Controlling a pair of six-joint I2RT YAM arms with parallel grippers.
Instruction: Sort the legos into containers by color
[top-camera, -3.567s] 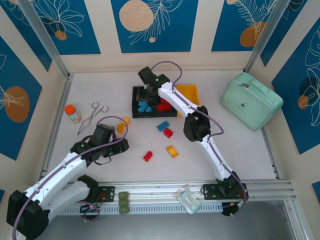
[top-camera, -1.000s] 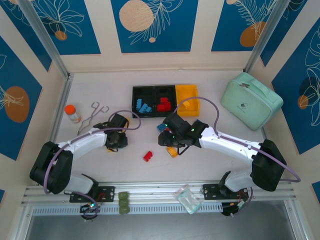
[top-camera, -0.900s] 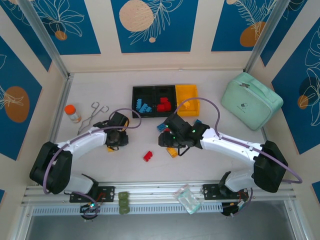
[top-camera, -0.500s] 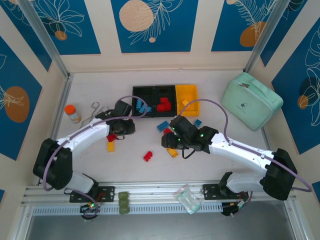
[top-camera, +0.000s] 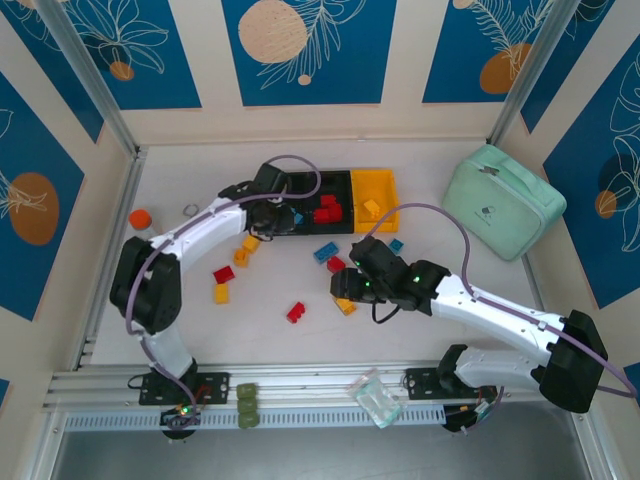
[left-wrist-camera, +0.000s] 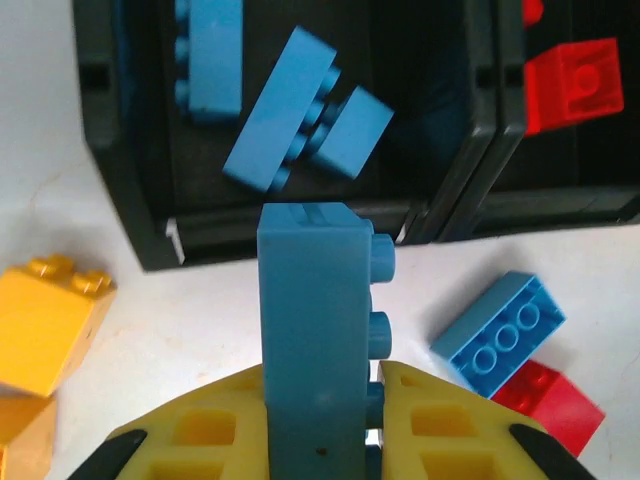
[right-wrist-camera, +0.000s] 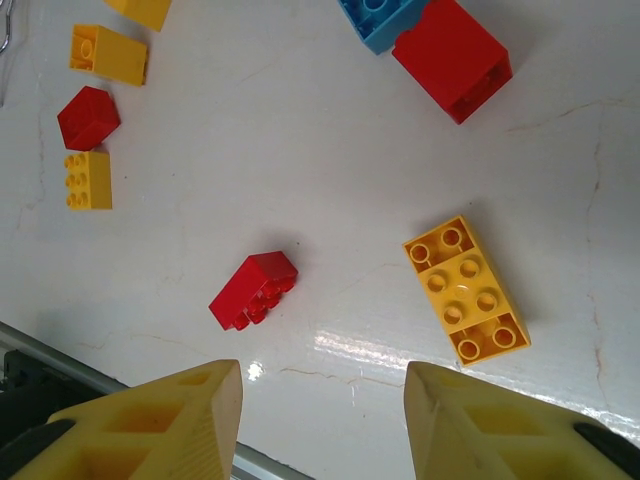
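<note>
My left gripper will next carry the matching blue lego outward and down over the black container of blue legos, then release, as the container is outward and below.
My left gripper (left-wrist-camera: 325, 385) is shut on a blue lego (left-wrist-camera: 315, 330) that stands upright between its yellow fingers. It hovers at the near edge of the left black container (left-wrist-camera: 110, 180), which holds several blue legos (left-wrist-camera: 290, 120). From above, this gripper (top-camera: 275, 215) is at the row of containers. The middle black one (top-camera: 312, 180) holds red legos (top-camera: 327, 210), and the yellow one (top-camera: 375, 185) holds a yellow piece. My right gripper (right-wrist-camera: 325, 385) is open above the table, between a red lego (right-wrist-camera: 253, 290) and a yellow lego (right-wrist-camera: 466, 290). From above it (top-camera: 345, 290) is near the table's middle.
Loose legos lie around: a blue (top-camera: 325, 252) and a red (top-camera: 336, 264) together, a small blue (top-camera: 396, 245), a red (top-camera: 224, 274) and yellows (top-camera: 221, 293) at the left. A mint pouch (top-camera: 503, 200) sits at the right and an orange-capped bottle (top-camera: 140, 220) at the left. Olive blocks (top-camera: 246, 405) rest on the front rail.
My left arm has swung from the table's left-middle up to the black container. My right gripper has moved far from the black container to the table's middle and opened wider.
</note>
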